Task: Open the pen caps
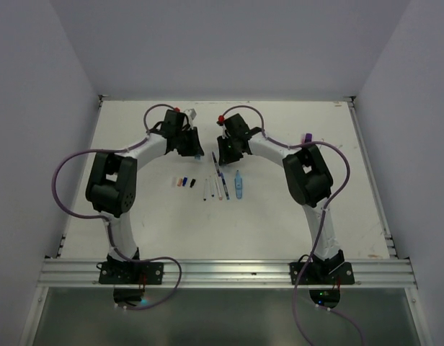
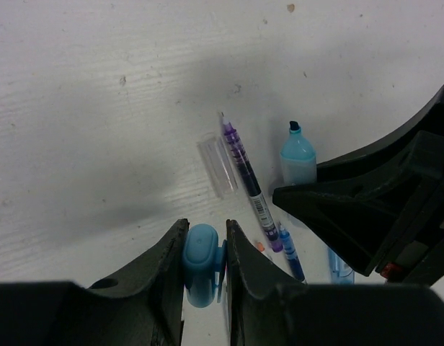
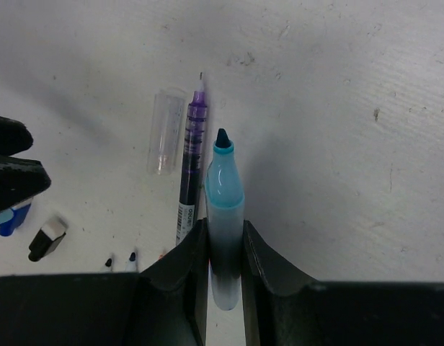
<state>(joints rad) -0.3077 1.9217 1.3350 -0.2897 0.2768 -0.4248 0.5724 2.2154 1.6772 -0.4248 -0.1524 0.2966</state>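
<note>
My left gripper moves down toward the bare tabletop [image 1: 205, 161] [image 2: 197, 200] beside the clear cap next and releases the light-blue pen cap there, since it is already off its marker.
My left gripper [image 2: 205, 249] is shut on a light-blue pen cap [image 2: 200, 263], off its marker. My right gripper [image 3: 225, 245] is shut on the barrel of the uncapped light-blue marker [image 3: 225, 205], its dark tip pointing away. Both grippers [image 1: 192, 148] [image 1: 220, 153] hang close together over the middle of the table. Beneath them lie a purple pen [image 3: 191, 158] with a bare tip and a clear cap [image 3: 164, 130] beside it. More pens [image 1: 220, 189] lie in a row nearer the arms, with small loose caps [image 1: 182, 182] to their left.
A black-and-white cap [image 3: 47, 238] lies loose at the left of the right wrist view. A blue pen [image 2: 290, 252] rests below the purple one. A small purple object [image 1: 308, 136] stands at the right of the table. Walls enclose the white table [image 1: 135, 223].
</note>
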